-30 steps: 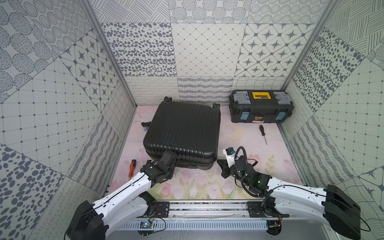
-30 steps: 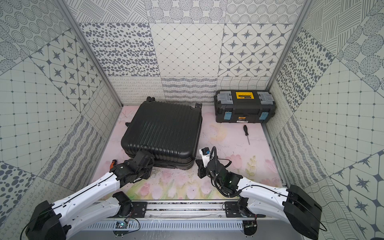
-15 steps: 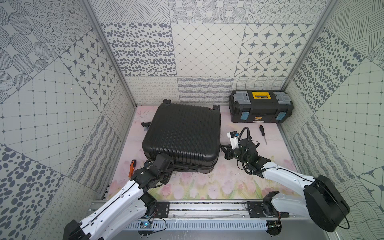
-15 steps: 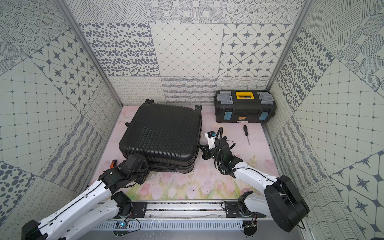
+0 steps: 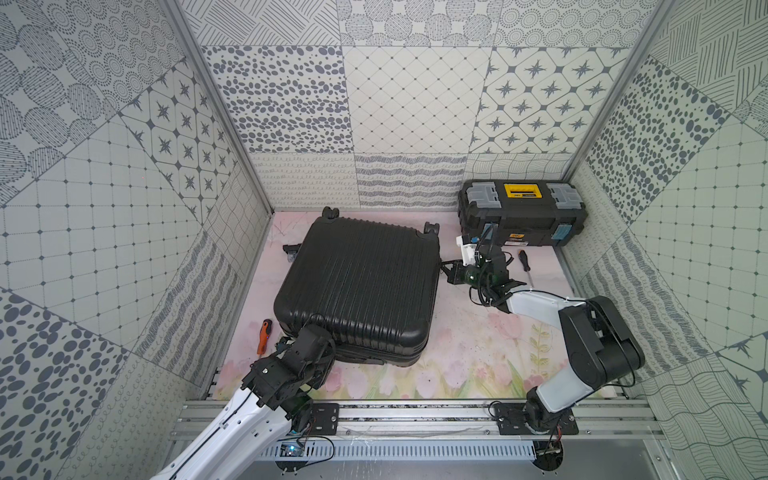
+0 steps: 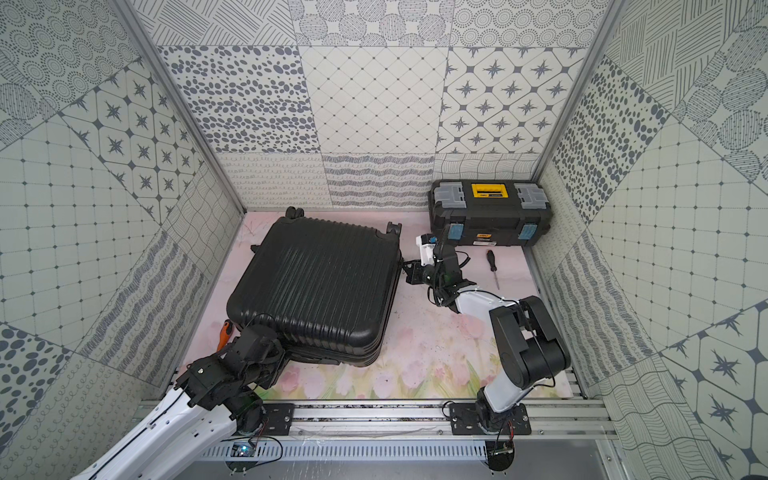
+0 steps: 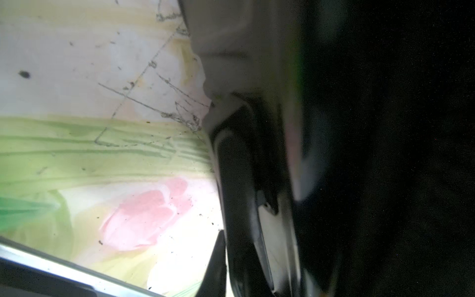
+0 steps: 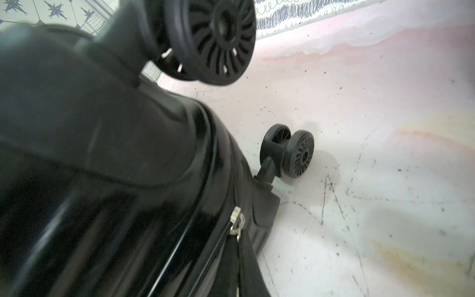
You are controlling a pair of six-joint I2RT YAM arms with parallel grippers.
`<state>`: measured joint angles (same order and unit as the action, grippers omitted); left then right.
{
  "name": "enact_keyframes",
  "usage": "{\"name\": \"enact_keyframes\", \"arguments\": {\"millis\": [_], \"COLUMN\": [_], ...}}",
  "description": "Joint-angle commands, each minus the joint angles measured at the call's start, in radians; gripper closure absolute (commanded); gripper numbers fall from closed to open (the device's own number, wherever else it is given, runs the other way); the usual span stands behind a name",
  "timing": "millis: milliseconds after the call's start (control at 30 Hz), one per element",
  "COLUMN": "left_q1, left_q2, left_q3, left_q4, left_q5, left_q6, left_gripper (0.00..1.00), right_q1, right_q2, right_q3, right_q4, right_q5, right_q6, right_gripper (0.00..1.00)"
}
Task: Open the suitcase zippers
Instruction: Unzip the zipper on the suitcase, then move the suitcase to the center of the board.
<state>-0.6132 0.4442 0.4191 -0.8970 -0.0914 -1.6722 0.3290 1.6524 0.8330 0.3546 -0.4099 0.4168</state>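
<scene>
My left gripper is just inward of the suitcase's near corner (image 5: pixel 288 321) by the orange-handled screwdriver. Next, it should push outward against that corner and then let go there.
The black ribbed suitcase (image 5: pixel 357 286) (image 6: pixel 316 282) lies flat on the floral mat in both top views. My right gripper (image 5: pixel 445 268) (image 6: pixel 409 270) is at its right side, close to the far wheel. In the right wrist view that gripper (image 8: pixel 237 259) is shut on the dark pull hanging from a silver slider (image 8: pixel 236 219) of the zippers. My left gripper (image 5: pixel 318 334) (image 6: pixel 266 332) presses against the near left corner. Its wrist view is blurred: one dark finger (image 7: pixel 215 270) lies along the suitcase edge (image 7: pixel 239 180), the jaws look shut, and what they hold is hidden.
A black toolbox (image 5: pixel 521 216) with a yellow and grey lid stands at the back right, with a black-handled screwdriver (image 5: pixel 524 264) in front of it. An orange-handled screwdriver (image 5: pixel 264 336) lies beside the near left corner. Caster wheels (image 8: pixel 295 154) stick out at the far side.
My right gripper has travelled from the near right corner along the right side towards the far wheel. The left gripper slid left along the front side, and the suitcase shifted slightly.
</scene>
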Motion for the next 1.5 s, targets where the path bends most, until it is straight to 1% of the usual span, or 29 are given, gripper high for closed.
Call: {"name": "enact_keyframes", "arguments": {"millis": [0, 33, 133, 300, 400, 533, 600, 700, 767, 833, 900, 967, 1033, 1100, 1167, 1267, 1367, 1400, 1467], "left_q1": [0.004, 0.003, 0.004, 0.003, 0.003, -0.012, -0.036, -0.105, -0.14, -0.164, -0.187, -0.222, -0.252, -0.28, -0.303, -0.308, -0.31, -0.31, -0.312], "left_q2": [-0.027, -0.019, 0.022, 0.085, 0.115, 0.193, 0.24, 0.293, 0.317, 0.342, 0.372, 0.407, 0.432, 0.431, 0.399, 0.318, 0.21, 0.185, 0.163], "left_q3": [-0.024, -0.033, -0.045, -0.035, -0.044, -0.07, -0.069, -0.061, -0.066, -0.08, -0.089, -0.089, -0.079, -0.053, -0.023, 0.032, 0.098, 0.13, 0.233], "left_q4": [-0.168, -0.154, -0.115, -0.024, 0.084, 0.244, 0.31, 0.388, 0.439, 0.549, 0.633, 0.712, 0.756, 0.729, 0.664, 0.491, 0.244, 0.167, -0.035], "left_q5": [-0.042, -0.031, -0.006, 0.011, 0.049, 0.111, 0.122, 0.086, 0.05, 0.033, 0.013, -0.006, -0.015, -0.039, -0.069, -0.103, -0.155, -0.172, -0.226], "left_q6": [0.127, 0.13, 0.144, 0.176, 0.208, 0.24, 0.244, 0.231, 0.212, 0.194, 0.182, 0.18, 0.2, 0.225, 0.265, 0.34, 0.392, 0.417, 0.473], "left_gripper": [1.0, 1.0, 1.0, 1.0, 1.0, 1.0, 1.0, 1.0, 1.0, 1.0, 0.81, 0.63, 0.52, 0.44, 0.39, 0.36, 0.38, 0.4, 0.48], "right_q1": [-0.077, -0.081, -0.084, -0.084, -0.082, -0.081, -0.082, -0.082, -0.074, -0.067, -0.061, -0.061, -0.061, -0.06, -0.06, -0.061, -0.062, -0.063, -0.061], "right_q2": [0.091, 0.113, 0.172, 0.219, 0.207, 0.208, 0.236, 0.305, 0.309, 0.292, 0.269, 0.241, 0.216, 0.193, 0.169, 0.099, -0.003, -0.036, -0.127], "right_q3": [0.086, 0.11, 0.184, 0.262, 0.29, 0.368, 0.45, 0.614, 0.657, 0.686, 0.709, 0.721, 0.74, 0.776, 0.815, 0.804, 0.735, 0.708, 0.621], "right_q4": [0.067, 0.072, 0.064, 0.054, -0.008, -0.159, -0.291, -0.525, -0.574, -0.607, -0.644, -0.688, -0.748, -0.827, -0.919, -0.977, -0.995, -0.996, -0.979], "right_q5": [0.069, 0.044, -0.04, -0.141, -0.151, -0.145, -0.131, -0.037, 0.013, 0.054, 0.088, 0.165, 0.257, 0.336, 0.405, 0.464, 0.485, 0.472, 0.413], "right_q6": [0.038, 0.031, -0.001, -0.007, -0.018, -0.045, -0.055, -0.078, -0.09, -0.107, -0.122, -0.123, -0.127, -0.132, -0.133, -0.127, -0.107, -0.098, -0.066], "right_gripper": [1.0, 0.99, 0.92, 0.72, 0.62, 0.57, 0.55, 0.54, 0.54, 0.53, 0.53, 0.52, 0.52, 0.52, 0.52, 0.52, 0.54, 0.58, 0.71]}}
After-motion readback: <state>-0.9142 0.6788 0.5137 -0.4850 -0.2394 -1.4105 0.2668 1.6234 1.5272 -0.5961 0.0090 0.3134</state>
